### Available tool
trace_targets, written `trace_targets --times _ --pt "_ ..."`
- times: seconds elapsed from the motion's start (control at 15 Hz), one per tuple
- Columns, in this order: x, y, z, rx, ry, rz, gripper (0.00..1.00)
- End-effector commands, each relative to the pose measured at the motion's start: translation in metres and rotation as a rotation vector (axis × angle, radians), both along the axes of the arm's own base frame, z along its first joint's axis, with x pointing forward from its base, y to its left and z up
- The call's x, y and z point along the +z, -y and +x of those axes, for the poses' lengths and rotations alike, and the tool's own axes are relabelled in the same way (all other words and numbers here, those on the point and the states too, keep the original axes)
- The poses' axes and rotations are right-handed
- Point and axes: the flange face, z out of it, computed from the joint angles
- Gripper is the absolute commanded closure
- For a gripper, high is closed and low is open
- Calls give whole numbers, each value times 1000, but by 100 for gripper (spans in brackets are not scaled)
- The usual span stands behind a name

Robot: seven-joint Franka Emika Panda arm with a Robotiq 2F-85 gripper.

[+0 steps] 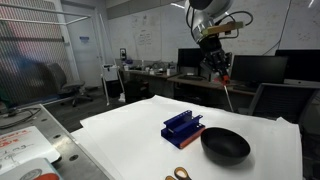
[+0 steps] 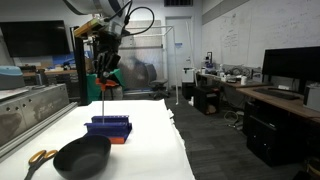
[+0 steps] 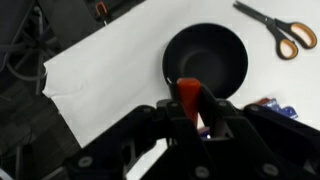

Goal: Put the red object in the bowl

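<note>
The robot's gripper should lower and tilt over the bowl's hollow point(image 1: 226, 147) point(image 3: 206, 58) and let go of the red object, since the stem hangs high above the open black bowl.
My gripper point(image 3: 190, 105) is shut on the red object point(image 3: 187, 92), a small red-orange piece held high above the table. In both exterior views the gripper point(image 1: 224, 72) point(image 2: 106, 78) hangs well above the white tabletop, with the thin stem point(image 1: 230, 95) point(image 2: 106, 100) of the piece hanging down from it. The black bowl point(image 3: 205, 55) lies right below in the wrist view. It sits on the table beside the blue rack point(image 1: 184, 126) in an exterior view point(image 1: 225, 145) and near the front edge in an exterior view point(image 2: 82, 157).
Orange-handled scissors point(image 3: 277, 30) point(image 2: 40, 157) lie next to the bowl. The blue rack point(image 2: 109, 129) stands mid-table on the white tabletop point(image 1: 130, 135). Desks with monitors point(image 1: 195, 62) and chairs stand behind. A metal-topped counter point(image 2: 25, 105) runs beside the table.
</note>
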Motion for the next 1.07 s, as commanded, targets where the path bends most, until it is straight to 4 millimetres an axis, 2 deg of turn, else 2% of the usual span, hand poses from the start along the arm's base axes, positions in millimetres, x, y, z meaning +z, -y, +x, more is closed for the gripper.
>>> trace_targets --times 0.0,0.2,0.4,0.67,0.93,1.0 --pt "-27 -13 -13 -7 -162 116 91" --pt "-67 -35 -7 14 -175 217 90" --pt "-108 -44 -1 11 -198 198 91" --pt "-150 -46 0 8 -245 201 90" --pt "-178 -44 -1 4 -278 222 87" --pt "-182 -44 -1 6 -285 224 57"
